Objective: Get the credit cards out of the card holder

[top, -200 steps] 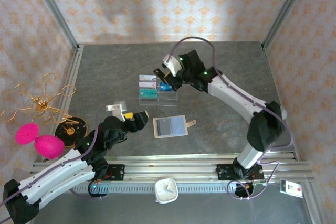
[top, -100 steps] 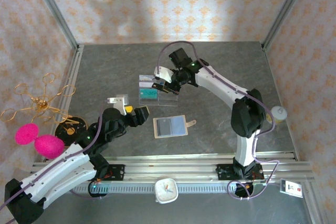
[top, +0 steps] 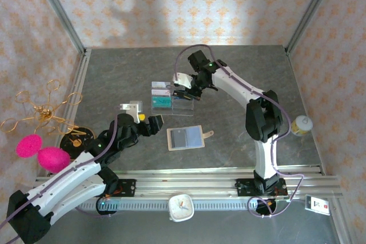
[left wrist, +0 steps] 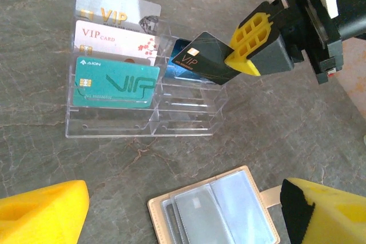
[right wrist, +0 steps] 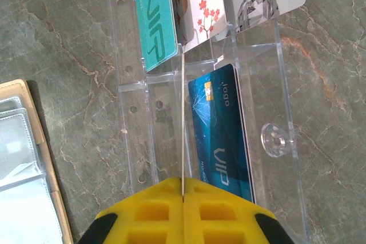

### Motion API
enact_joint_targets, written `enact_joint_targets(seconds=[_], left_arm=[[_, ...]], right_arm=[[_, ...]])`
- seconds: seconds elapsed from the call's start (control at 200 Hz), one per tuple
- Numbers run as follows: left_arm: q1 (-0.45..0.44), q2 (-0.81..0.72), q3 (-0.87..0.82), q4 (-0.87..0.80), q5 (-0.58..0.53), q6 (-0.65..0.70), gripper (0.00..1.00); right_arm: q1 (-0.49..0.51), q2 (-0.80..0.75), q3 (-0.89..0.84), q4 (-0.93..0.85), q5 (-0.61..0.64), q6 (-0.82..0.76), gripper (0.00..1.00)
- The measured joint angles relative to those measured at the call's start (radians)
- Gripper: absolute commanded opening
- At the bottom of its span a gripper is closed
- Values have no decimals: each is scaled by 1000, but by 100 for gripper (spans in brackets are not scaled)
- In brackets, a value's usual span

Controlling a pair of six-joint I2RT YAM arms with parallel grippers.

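Observation:
I need to lower the dark credit card [left wrist: 201, 56] with my right gripper into the clear tray's empty slot beside the blue card next, then release it.
The beige card holder [top: 186, 138] lies open on the table, its clear sleeves up, one pale card [left wrist: 201, 216] visible inside. My left gripper [top: 144, 120] hovers open just left of it; in the left wrist view the card holder [left wrist: 214, 210] lies between the yellow fingers [left wrist: 40, 210]. My right gripper [top: 182, 91] is shut on a dark credit card [left wrist: 201, 56], tilted over the clear tray's right side. That card shows edge-on [right wrist: 182, 124] in the right wrist view, beside a blue card [right wrist: 223, 130] standing in the tray.
The clear acrylic tray [top: 184, 107] holds a teal card [left wrist: 114, 84], a white flowered card [left wrist: 114, 38] and a grey-gold one [left wrist: 120, 11]. A gold wire ornament [top: 43, 112] and pink balls [top: 43, 154] sit far left, a white-lidded yellow jar [top: 301, 124] at the right.
My right gripper has carried the dark card down and slightly left onto the tray's right side. My left gripper has crept a little forward and right toward the card holder.

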Motion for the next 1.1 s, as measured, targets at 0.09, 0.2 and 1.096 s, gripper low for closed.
enact_joint_targets(seconds=[0.09,0.2,1.096], left_arm=[[8,8,0,7,14,6,87],[13,8,0,20,23,6,86],[41,36,0,70,93,6,85]], right_arm=[[0,0,0,-12,0,-12,0],[0,5,2,-29,-1,-26,0],[16,93,56,-45,56,-11,24]])
